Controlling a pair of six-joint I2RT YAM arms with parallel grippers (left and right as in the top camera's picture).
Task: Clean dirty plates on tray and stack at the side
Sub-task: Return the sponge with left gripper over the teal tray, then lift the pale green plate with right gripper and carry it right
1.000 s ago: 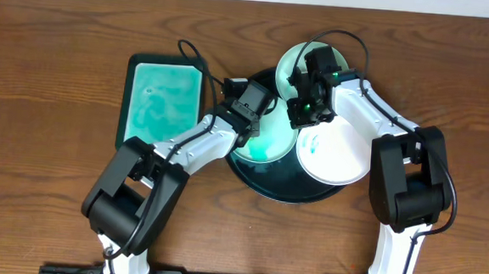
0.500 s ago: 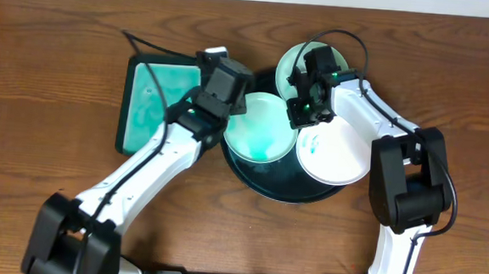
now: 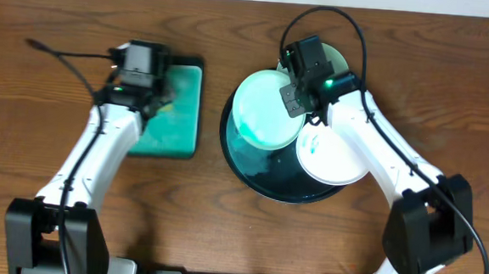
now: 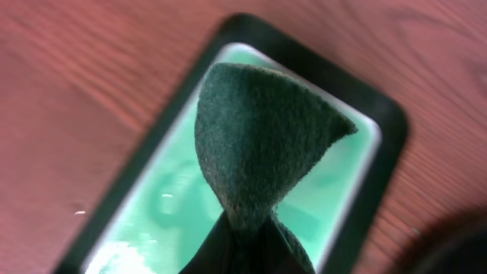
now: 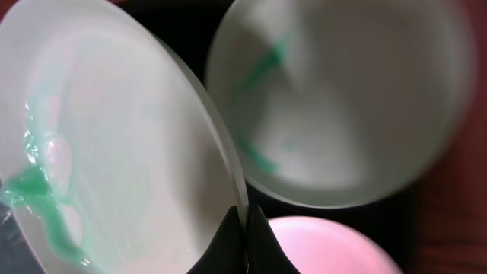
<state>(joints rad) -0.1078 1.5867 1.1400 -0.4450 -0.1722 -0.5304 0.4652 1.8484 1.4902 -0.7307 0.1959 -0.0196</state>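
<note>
My right gripper carries the plate to the bare wood beside the tray next, below and to the gripper's right in the overhead view. It then lowers and releases the plate.
My right gripper (image 3: 301,105) is shut on the rim of a pale mint plate (image 3: 265,109) and holds it tilted over the far left of the black tray (image 3: 259,174). In the right wrist view that plate (image 5: 114,144) carries teal smears, and the gripper (image 5: 245,232) pinches its edge. A second, white plate (image 3: 335,153) with a teal smear lies on the tray's right side. Behind my arm a third plate (image 3: 338,58) is partly hidden. Over the teal dish (image 3: 181,125), my left gripper (image 3: 156,96) is shut on a dark green sponge (image 4: 259,144).
The rectangular teal dish (image 4: 144,228) with its dark rim holds wet green liquid and lies left of the tray on the wooden table (image 3: 56,23). A cable trails from the left arm toward the far left.
My left arm has swung left from the tray to above the teal dish, carrying the sponge. The right gripper has lifted the mint plate and tilted it.
</note>
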